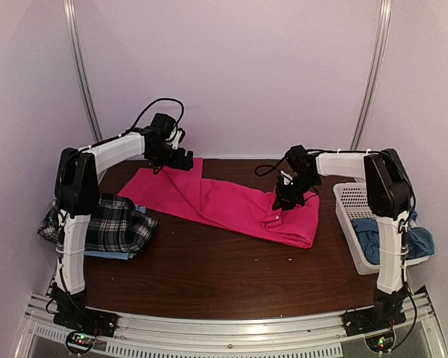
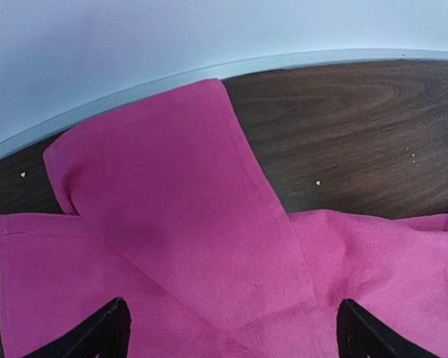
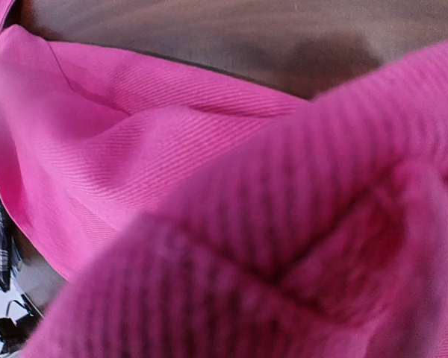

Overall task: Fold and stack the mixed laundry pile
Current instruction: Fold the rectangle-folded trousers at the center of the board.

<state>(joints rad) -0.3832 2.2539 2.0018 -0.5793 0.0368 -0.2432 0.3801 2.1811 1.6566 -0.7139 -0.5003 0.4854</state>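
Observation:
My right gripper will pull the bunched fold toward the basket and a little back next, and then let it go, because the bare tabletop (image 1: pixel 327 222) beside the basket leaves room.
The hot-pink trousers (image 1: pixel 224 203) lie spread across the middle of the table, with one leg end folded over at the far left (image 2: pixel 172 194). Above that folded end hovers my left gripper (image 1: pixel 181 160) (image 2: pixel 235 335), open, its black fingertips (image 2: pixel 108 334) wide apart over the cloth. My right gripper (image 1: pixel 285 200) is shut on a bunched fold of the trousers (image 3: pixel 284 224) near their right end. Pink cloth fills the right wrist view and hides the fingers. A black-and-white plaid shirt (image 1: pixel 108 224) lies folded at the left edge on a light blue shirt (image 1: pixel 112 255).
A white lattice basket (image 1: pixel 351 205) stands at the right edge with a duller blue cloth (image 1: pixel 373 237) hanging in it. The back wall (image 2: pixel 134 37) runs close behind the trousers. Bare brown tabletop (image 1: pixel 224 276) lies in front of them.

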